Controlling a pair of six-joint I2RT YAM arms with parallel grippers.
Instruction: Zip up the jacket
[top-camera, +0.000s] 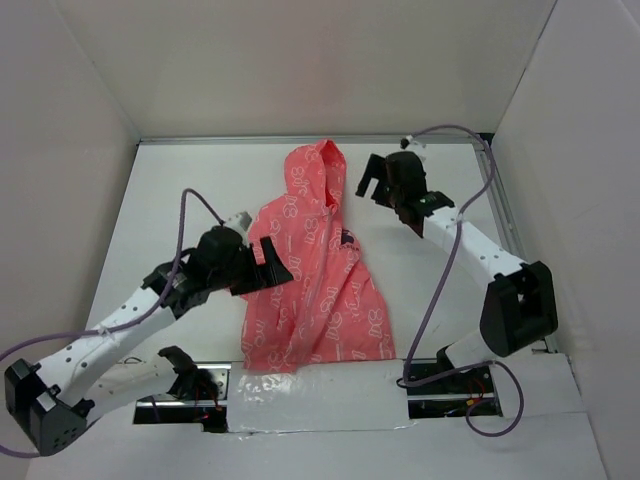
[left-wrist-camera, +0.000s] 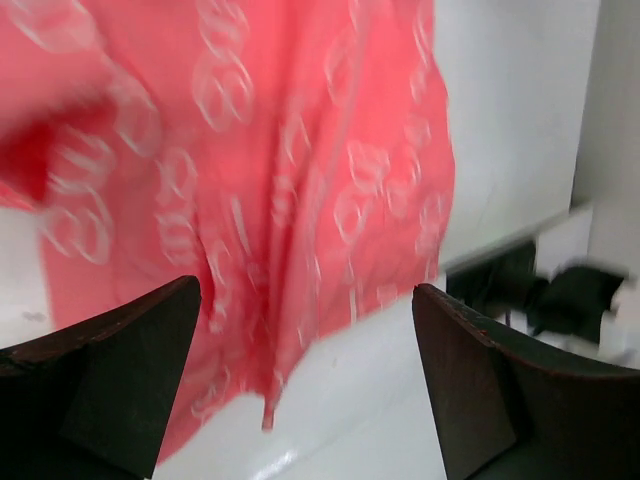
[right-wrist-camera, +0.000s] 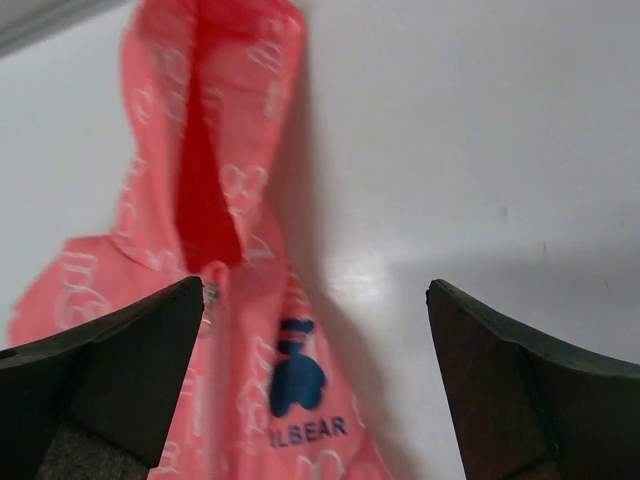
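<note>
The left gripper's fingers hang over the jacket's lower front, so the robot needs to move them outward and down around the jacket's raised shoulder-side fold (top-camera: 257, 235) (left-wrist-camera: 60, 85), which is below and outward of the gripper.
The coral-pink hooded jacket (top-camera: 315, 290) with white print lies flat on the white table, hood toward the far wall. Its front zipper (top-camera: 322, 262) looks closed up to the collar, where a small metal pull (right-wrist-camera: 211, 293) shows below the hood. The dark-blue bear emblem (right-wrist-camera: 297, 380) sits on the chest. My left gripper (top-camera: 268, 268) is open and empty, hovering at the jacket's left edge; its wrist view shows the lower front and hem (left-wrist-camera: 300, 150) between the fingers. My right gripper (top-camera: 380, 195) is open and empty, above the table right of the hood.
White walls close in the table on three sides. A shiny taped strip (top-camera: 330, 395) runs along the near edge between the arm bases. Purple cables (top-camera: 440, 280) loop along both arms. Bare white table (top-camera: 440, 190) lies right of the jacket.
</note>
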